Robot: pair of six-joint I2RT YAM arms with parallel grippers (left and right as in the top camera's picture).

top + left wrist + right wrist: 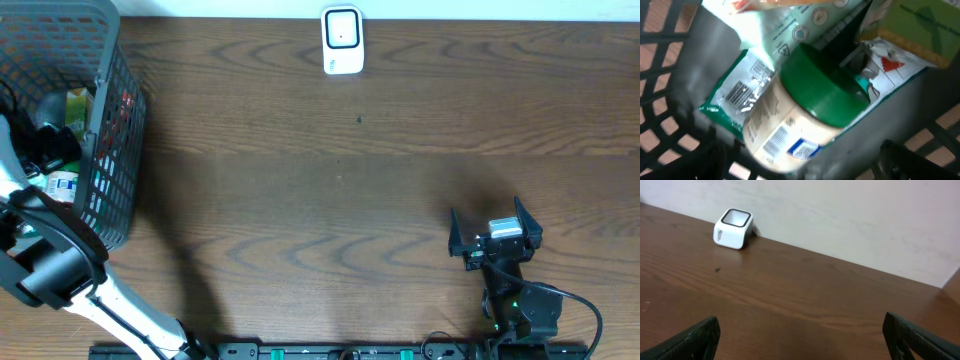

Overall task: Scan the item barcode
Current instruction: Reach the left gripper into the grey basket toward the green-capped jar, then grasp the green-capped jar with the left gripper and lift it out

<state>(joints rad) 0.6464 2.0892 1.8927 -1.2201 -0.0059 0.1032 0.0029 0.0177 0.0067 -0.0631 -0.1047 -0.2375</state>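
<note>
I will lower my left gripper next, with its fingers open, onto the cream jar's body [62,187] below it in the basket [105,150], because the jar's label has the barcode to scan.
A cream jar with a green lid [790,120] lies on its side in the grey basket [105,150], a barcode showing on its label. My left arm [50,260] reaches into that basket. In the left wrist view my left gripper [802,162] hangs open just above the jar's base, touching nothing. A green-edged packet [735,97] with its own barcode lies beside the jar. The white scanner [342,40] stands at the table's far edge. My right gripper [485,210] rests open and empty over the table at the near right, facing the scanner [733,228].
More packs crowd the basket: a yellow-green box [920,30] and a white pack with red print [890,70]. The basket's mesh wall [665,100] closes in on the left gripper. A pale wall [850,215] rises behind the table.
</note>
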